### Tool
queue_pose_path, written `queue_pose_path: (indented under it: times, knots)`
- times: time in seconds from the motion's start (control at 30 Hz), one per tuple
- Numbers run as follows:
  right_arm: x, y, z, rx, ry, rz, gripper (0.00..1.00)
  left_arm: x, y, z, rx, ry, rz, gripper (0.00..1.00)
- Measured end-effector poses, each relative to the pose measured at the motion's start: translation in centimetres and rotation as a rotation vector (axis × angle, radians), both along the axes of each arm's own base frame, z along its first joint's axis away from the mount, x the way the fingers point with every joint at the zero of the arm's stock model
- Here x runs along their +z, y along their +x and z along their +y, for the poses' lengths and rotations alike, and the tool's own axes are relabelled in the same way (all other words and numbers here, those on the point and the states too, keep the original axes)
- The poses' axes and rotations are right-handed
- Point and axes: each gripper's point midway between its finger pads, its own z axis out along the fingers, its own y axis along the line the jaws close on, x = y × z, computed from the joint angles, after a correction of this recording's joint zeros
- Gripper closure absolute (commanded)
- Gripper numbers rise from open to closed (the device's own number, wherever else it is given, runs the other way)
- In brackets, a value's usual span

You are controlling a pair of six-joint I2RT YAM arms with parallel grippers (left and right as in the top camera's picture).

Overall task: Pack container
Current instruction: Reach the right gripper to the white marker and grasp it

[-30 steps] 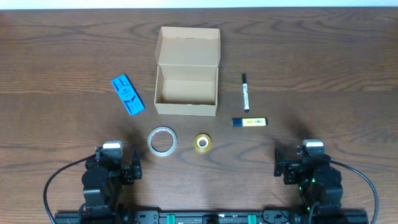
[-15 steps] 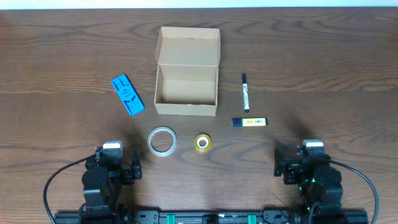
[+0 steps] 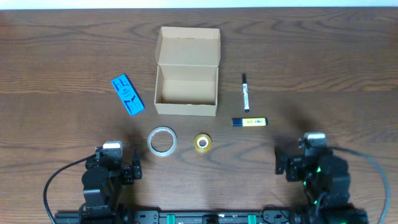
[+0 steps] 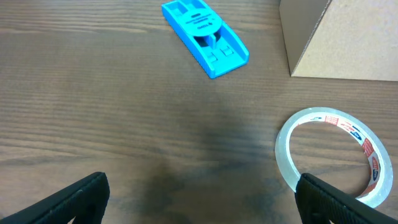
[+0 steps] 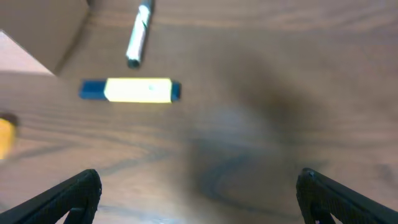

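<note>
My right gripper will next move outward past the yellow highlighter (image 3: 250, 122), then down onto the black-and-white marker's white body, as the marker is still outside the open container.
The tan cardboard container (image 3: 186, 87) stands open at the table's middle back, lid flap up, empty inside; its corner shows in the left wrist view (image 4: 342, 37) and right wrist view (image 5: 37, 31). Around it lie a blue flat piece (image 3: 127, 94) (image 4: 205, 36), a clear tape ring (image 3: 162, 140) (image 4: 333, 155), a yellow tape roll (image 3: 202, 142), a black-and-white marker (image 3: 245, 92) (image 5: 138, 34) and a yellow highlighter (image 3: 250, 122) (image 5: 130, 90). My left gripper (image 3: 115, 163) (image 4: 199, 202) is open and empty near the front edge. My right gripper (image 3: 311, 160) (image 5: 199, 193) is open and empty at the front right.
Dark wooden table (image 3: 323, 68) all round. Cables and a mounting rail (image 3: 199, 216) run along the front edge behind the arms.
My right arm has shifted slightly to the right and its wrist view is blurred with motion. The left arm and the objects have not moved.
</note>
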Motion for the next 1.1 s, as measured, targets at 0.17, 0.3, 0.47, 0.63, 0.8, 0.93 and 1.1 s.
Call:
queue_pose_path:
  times: [0.17, 0.3, 0.47, 0.63, 0.8, 0.93, 1.1]
  knots:
    - [4.5, 2.1, 0.5, 0.014, 0.013, 0.056, 0.01, 0.0, 0.0, 0.0, 0.0, 0.0, -0.002, 0.05]
    - [6.3, 4.4, 1.1, 0.021, 0.018, 0.155, 0.01, 0.0, 0.0, 0.0, 0.0, 0.0, -0.001, 0.04]
    - [7.7, 7.9, 2.7, 0.054, 0.016, 0.28, 0.01, 0.0, 0.0, 0.0, 0.0, 0.0, -0.002, 0.05]
    - [8.4, 12.0, 4.5, 0.061, 0.017, 0.37, 0.01, 0.0, 0.0, 0.0, 0.0, 0.0, -0.002, 0.05]
    - [7.3, 15.6, 5.8, 0.03, 0.012, 0.445, 0.01, 0.0, 0.0, 0.0, 0.0, 0.0, -0.002, 0.04]
    - [4.9, 17.9, 6.3, -0.025, 0.007, 0.51, 0.01, 0.0, 0.0, 0.0, 0.0, 0.0, -0.002, 0.05]
    - [0.1, 19.2, 7.1, -0.075, -0.005, 0.611, 0.01, 0.0, 0.0, 0.0, 0.0, 0.0, -0.002, 0.05]
